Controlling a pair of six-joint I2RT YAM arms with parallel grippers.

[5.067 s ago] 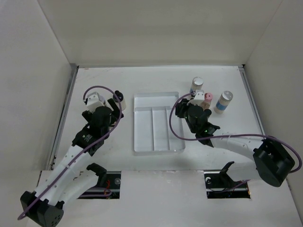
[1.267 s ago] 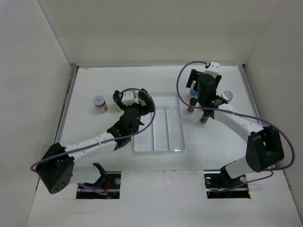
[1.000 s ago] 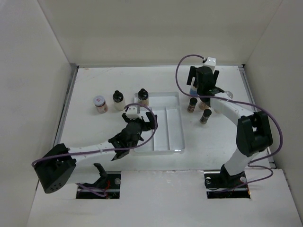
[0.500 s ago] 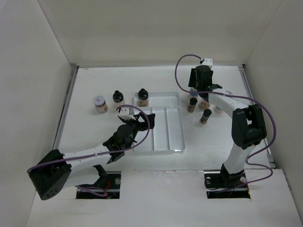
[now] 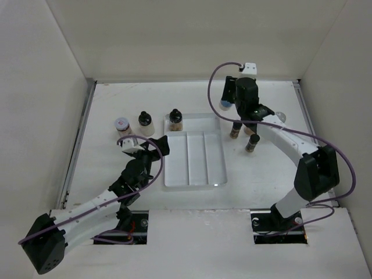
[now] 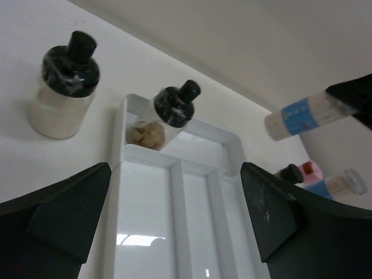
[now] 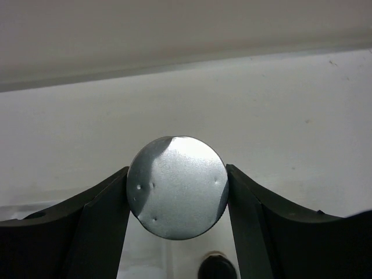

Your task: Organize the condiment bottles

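Observation:
The back part of the clear tray has free space beside the bottle with the black cap, so I will move my right gripper to the left in the top view, lower it and let go.
My right gripper (image 5: 227, 100) is shut on a condiment bottle (image 5: 225, 104) with a blue-and-white label, held off the table behind the clear tray (image 5: 195, 164). Its silver cap (image 7: 177, 187) fills the gap between the fingers of the right gripper (image 7: 177, 192). The left wrist view shows this bottle (image 6: 301, 116) tilted in the air. My left gripper (image 5: 149, 149) is open at the tray's left edge, nothing between its fingers. A black-capped bottle (image 5: 175, 120) with tan contents stands in the tray's back left corner. Two more (image 5: 145, 123) (image 5: 122, 127) stand left of the tray.
Right of the tray stand two black-capped bottles (image 5: 235, 129) (image 5: 252, 142) and a silver-capped one (image 5: 281, 116), partly hidden by my right arm. The left wrist view also shows a pink cap (image 6: 311, 172) there. White walls close the table's sides and back.
My right gripper has shut on the blue-labelled bottle and carried it up and to the left. My left arm has drawn back from over the tray toward the near left.

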